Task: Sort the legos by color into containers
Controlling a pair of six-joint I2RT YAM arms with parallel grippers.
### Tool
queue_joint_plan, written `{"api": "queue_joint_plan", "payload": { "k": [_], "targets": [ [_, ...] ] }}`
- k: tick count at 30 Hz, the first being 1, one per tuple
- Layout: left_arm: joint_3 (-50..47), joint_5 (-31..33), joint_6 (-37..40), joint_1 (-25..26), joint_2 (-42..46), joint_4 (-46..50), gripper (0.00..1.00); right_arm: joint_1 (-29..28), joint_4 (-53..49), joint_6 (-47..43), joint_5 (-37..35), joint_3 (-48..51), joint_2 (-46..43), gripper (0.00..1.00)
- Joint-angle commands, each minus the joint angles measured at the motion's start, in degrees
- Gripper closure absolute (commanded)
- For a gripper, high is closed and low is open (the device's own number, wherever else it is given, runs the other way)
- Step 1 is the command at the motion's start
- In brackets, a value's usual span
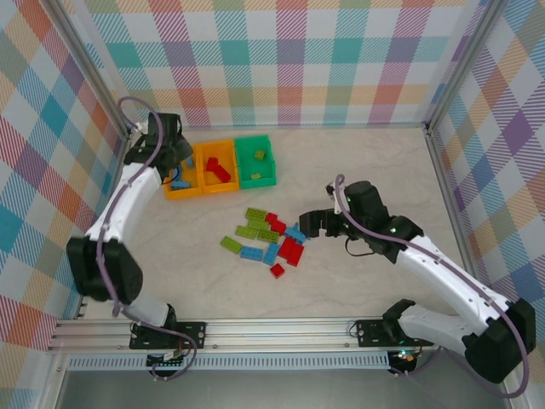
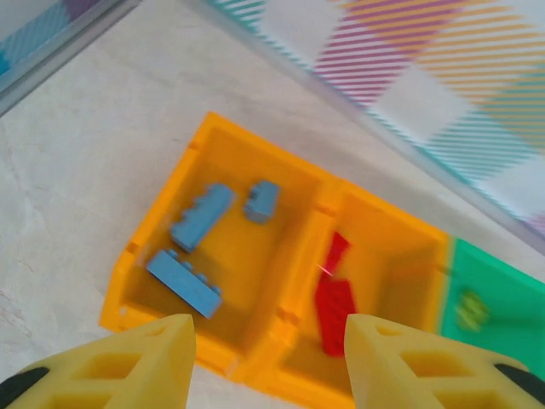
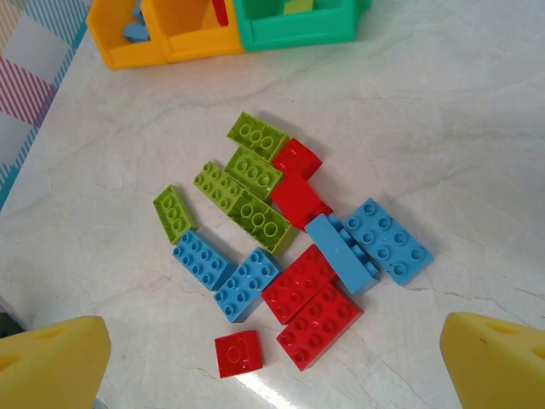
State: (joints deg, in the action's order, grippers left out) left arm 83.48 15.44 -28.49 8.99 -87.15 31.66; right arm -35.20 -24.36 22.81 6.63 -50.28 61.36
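My right gripper moves down and across the pile onto the lime brick nearest the green bin (image 3: 258, 135) next, since other bricks leave its far side clear.
The containers stand in a row at the back left: a left orange bin (image 1: 170, 194) (image 2: 153, 230), a middle orange bin (image 1: 217, 187) (image 2: 392, 213) and a green bin (image 1: 255, 181) (image 2: 502, 281). Three blue legos (image 2: 183, 283) lie in the left bin, red ones (image 2: 336, 298) in the middle bin and two lime ones in the green bin. My left gripper (image 1: 174, 158) (image 2: 268, 332) hovers over the left bin's near wall, open and holding nothing. A loose pile of legos (image 1: 268, 239) (image 3: 298, 281) lies mid-table. Over it hangs my right gripper (image 1: 311, 223) (image 3: 277, 328), wide open.
In the pile, lime bricks (image 3: 255, 136) lie toward the bins, blue ones (image 3: 387, 239) at both sides and red ones between. A small red brick (image 3: 238, 353) sits apart at the near side. Checked walls (image 1: 281, 60) enclose the table.
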Motion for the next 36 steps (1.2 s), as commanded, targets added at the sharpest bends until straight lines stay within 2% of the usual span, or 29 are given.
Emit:
{"api": "queue_joint_plan", "payload": {
  "k": [1, 7, 11, 15, 17, 19, 24, 29, 34, 36],
  "targets": [
    [-3.68, -3.12, 9.32, 7.54, 9.75, 0.64, 0.51, 0.40, 4.82, -3.09, 4.83, -3.74, 5.96, 0.00],
    [-10.50, -14.88, 31.21, 15.83, 24.72, 8.35, 0.47, -0.19, 6.18, -8.16, 10.97, -13.11, 22.01, 0.00],
    [-15.92, -25.01, 47.32, 17.91, 33.50, 13.76, 0.43, -1.89, 5.11, -11.84, 10.80, -20.59, 32.13, 0.00],
    [-23.70, -35.70, 66.90, 18.49, 40.71, 19.10, 0.39, -4.72, 2.79, -15.80, 8.71, -28.69, 41.65, 0.00],
    [-28.84, -38.95, 75.85, 18.52, 43.61, 19.58, 0.32, -6.10, 1.42, -17.59, 6.74, -32.30, 46.06, 0.00],
    [-34.18, -40.99, 83.31, 18.52, 46.40, 18.70, 0.19, -7.51, -0.90, -19.19, 4.01, -36.34, 50.42, 0.00],
    [-38.14, -42.99, 86.52, 18.43, 46.49, 17.12, 0.13, -9.70, -4.58, -20.94, -1.84, -43.52, 58.12, 0.00],
    [-38.33, -43.51, 87.55, 18.42, 46.64, 16.77, 0.11, -10.72, -6.68, -22.16, -2.39, -48.85, 63.99, 0.00],
    [-39.40, -45.78, 87.54, 18.43, 46.55, 15.88, 0.10, -11.55, -8.29, -22.72, -3.88, -52.46, 68.02, 0.06],
    [-39.70, -46.28, 87.47, 18.43, 46.55, 15.38, 0.09, -11.55, -8.50, -22.39, -4.71, -53.48, 69.14, 0.13]
  ]
}}
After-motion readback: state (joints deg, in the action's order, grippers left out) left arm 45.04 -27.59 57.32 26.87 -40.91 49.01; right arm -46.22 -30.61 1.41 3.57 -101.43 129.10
